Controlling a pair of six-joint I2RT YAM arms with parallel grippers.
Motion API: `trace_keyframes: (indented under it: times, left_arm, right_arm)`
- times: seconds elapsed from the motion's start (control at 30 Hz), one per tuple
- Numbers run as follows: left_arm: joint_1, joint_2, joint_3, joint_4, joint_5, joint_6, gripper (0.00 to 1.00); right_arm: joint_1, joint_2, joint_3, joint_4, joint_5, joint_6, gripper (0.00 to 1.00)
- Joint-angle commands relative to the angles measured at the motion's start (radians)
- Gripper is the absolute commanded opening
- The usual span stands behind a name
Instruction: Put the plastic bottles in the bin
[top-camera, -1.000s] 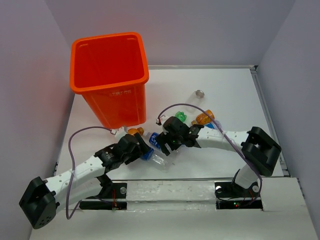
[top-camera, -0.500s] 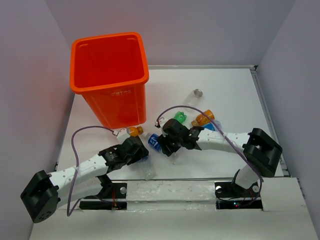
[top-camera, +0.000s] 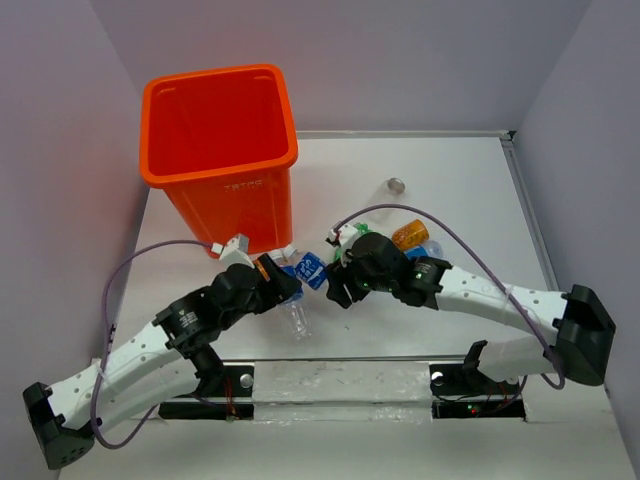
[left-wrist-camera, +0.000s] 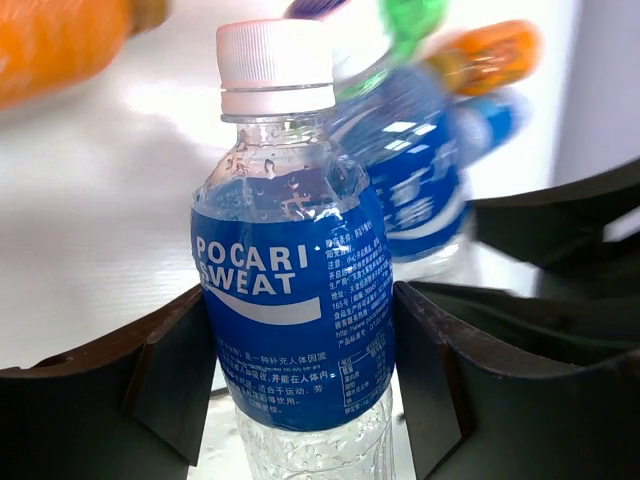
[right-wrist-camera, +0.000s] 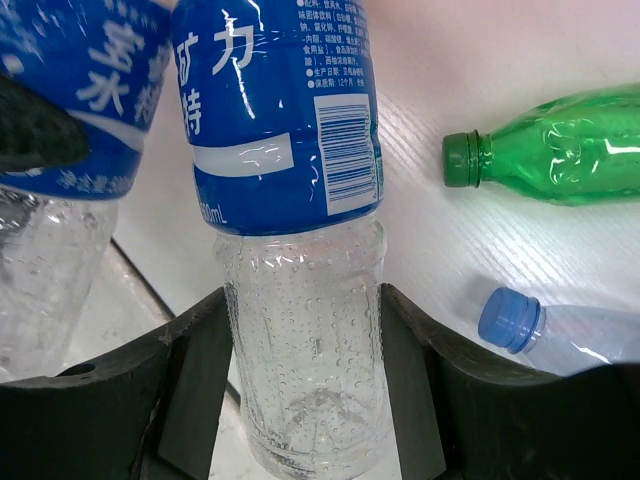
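The bin's rim is higher. I need to raise my left gripper next and carry the clear bottle with the white cap outward over the opening of the orange bin (top-camera: 220, 150) to release it.
My left gripper (left-wrist-camera: 296, 372) (top-camera: 282, 288) is shut on a clear plastic bottle with a blue label (left-wrist-camera: 290, 300) and a white cap, with a finger on each side of the label. Its clear base (top-camera: 297, 320) hangs below the gripper in the top view. My right gripper (right-wrist-camera: 304, 372) (top-camera: 336, 286) is shut on the clear lower body of a second blue-labelled bottle (right-wrist-camera: 285, 120) (top-camera: 310, 268). The two held bottles are side by side. The tall orange bin (top-camera: 220, 150) stands at the back left, beyond both grippers.
On the table lie a green bottle (right-wrist-camera: 560, 145), a clear bottle with a blue cap (right-wrist-camera: 515, 320), an orange bottle (top-camera: 410, 235) and another orange bottle (top-camera: 262, 266) by my left gripper. A small clear bottle (top-camera: 397, 185) sits farther back. White walls enclose the table.
Both grippers have shut, each on a blue-labelled bottle. The left arm has swung forward and raised its bottle off the table; the right arm has raised its bottle too.
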Motion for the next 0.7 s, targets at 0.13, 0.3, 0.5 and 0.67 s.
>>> trace_keyframes:
  times: [0.13, 0.3, 0.5, 0.67]
  left_arm:
    - [-0.020, 0.112, 0.445, 0.031, -0.061, 0.296, 0.60]
    - [-0.020, 0.241, 0.815, 0.155, -0.137, 0.538, 0.60]
    - [-0.019, 0.371, 0.993, 0.327, -0.515, 0.828, 0.61]
    - [0.058, 0.506, 1.105, 0.505, -0.676, 1.104, 0.63]
  right_arm:
    - [0.012, -0.240, -0.053, -0.011, 0.053, 0.039, 0.41]
    - [0.012, -0.329, -0.092, -0.013, 0.071, 0.064, 0.41]
    - [0.012, -0.396, -0.118, -0.011, 0.048, 0.085, 0.40]
    - [0.012, -0.455, -0.120, -0.011, 0.019, 0.085, 0.40]
